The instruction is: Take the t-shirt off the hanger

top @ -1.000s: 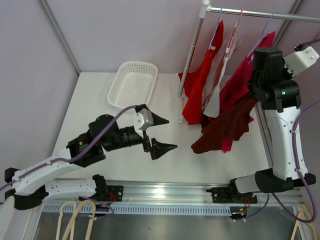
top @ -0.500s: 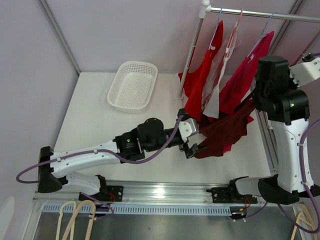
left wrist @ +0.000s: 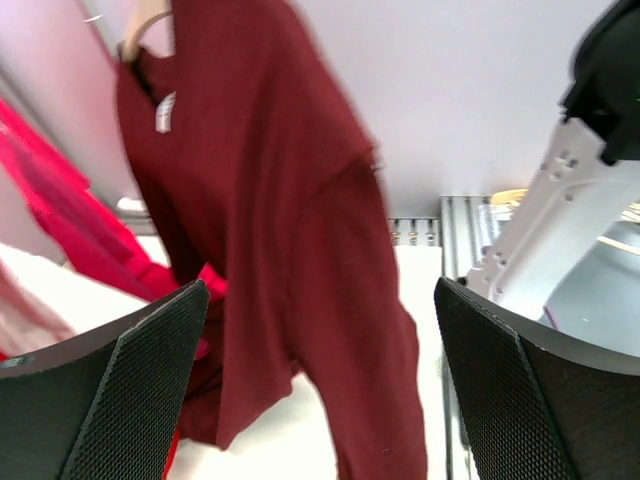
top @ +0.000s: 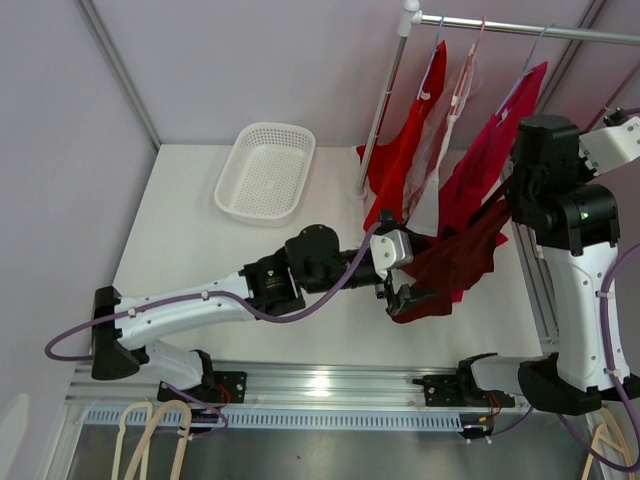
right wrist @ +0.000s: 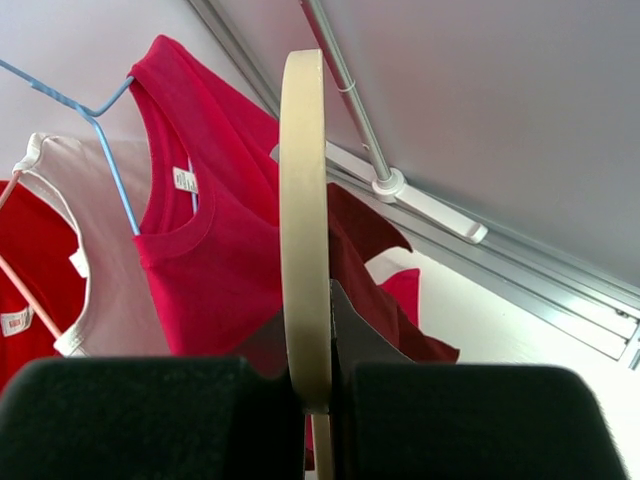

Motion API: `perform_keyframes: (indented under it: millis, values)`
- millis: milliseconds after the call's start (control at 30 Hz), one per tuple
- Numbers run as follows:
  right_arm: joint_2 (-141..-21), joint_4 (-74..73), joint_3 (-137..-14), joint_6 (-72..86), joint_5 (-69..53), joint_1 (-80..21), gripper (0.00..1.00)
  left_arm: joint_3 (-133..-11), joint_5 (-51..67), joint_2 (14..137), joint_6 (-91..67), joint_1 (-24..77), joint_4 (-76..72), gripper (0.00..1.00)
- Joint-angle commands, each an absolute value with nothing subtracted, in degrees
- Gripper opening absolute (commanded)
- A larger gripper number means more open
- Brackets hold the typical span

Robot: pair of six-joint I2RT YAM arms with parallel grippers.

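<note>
The robot needs to bring its left gripper slightly closer next, to grab the t-shirt's sleeve.
A dark red t-shirt [top: 455, 262] hangs on a cream hanger [right wrist: 305, 220]. My right gripper [right wrist: 318, 390] is shut on the hanger and holds it up at the right of the table, below the rail; the wrist [top: 540, 170] hides the grip from above. In the left wrist view the shirt [left wrist: 300, 240] hangs from the hanger's shoulder [left wrist: 140, 28]. My left gripper [top: 403, 266] is open. Its two black fingers [left wrist: 110, 400] stand wide on either side of the shirt's lower part, without pinching it.
A clothes rail [top: 520, 28] on a white pole [top: 385, 110] carries a red shirt [top: 400, 170], a pale shirt [top: 440, 150] and a bright red shirt [top: 490, 150] on a blue hanger [right wrist: 100, 140]. A white basket [top: 265, 170] sits at the back left. Spare hangers [top: 150, 440] lie at the front left.
My left arm has swung right from the table's middle to the dark red shirt, and its open jaws now straddle the cloth. My right arm shifted slightly, still holding the hanger.
</note>
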State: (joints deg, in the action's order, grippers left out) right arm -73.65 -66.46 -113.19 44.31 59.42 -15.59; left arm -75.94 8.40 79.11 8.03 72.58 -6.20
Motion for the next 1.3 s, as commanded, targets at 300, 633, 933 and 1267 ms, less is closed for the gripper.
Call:
perform_keyframes:
  millis: [300,633,933,1267]
  values:
    - [-74.0,-60.82,-112.94,45.27,58.36,-16.26,0.0,-79.37,12.22,83.59,5.28,73.92,-5.62,0.52]
    - [-73.65,-60.38,-112.68,44.21,59.32,-16.52,0.0,-80.77,7.65,85.52,5.01,73.92,-2.29,0.01]
    - [-72.95,-55.37,-108.11,39.02,56.8,-10.39,0.0,-75.5,4.04,72.44,6.77,75.84,1.39,0.01]
    - [-73.56,-51.33,-103.36,38.06,47.74,1.39,0.0,-65.75,1.94,63.28,3.78,84.54,1.15,0.01]
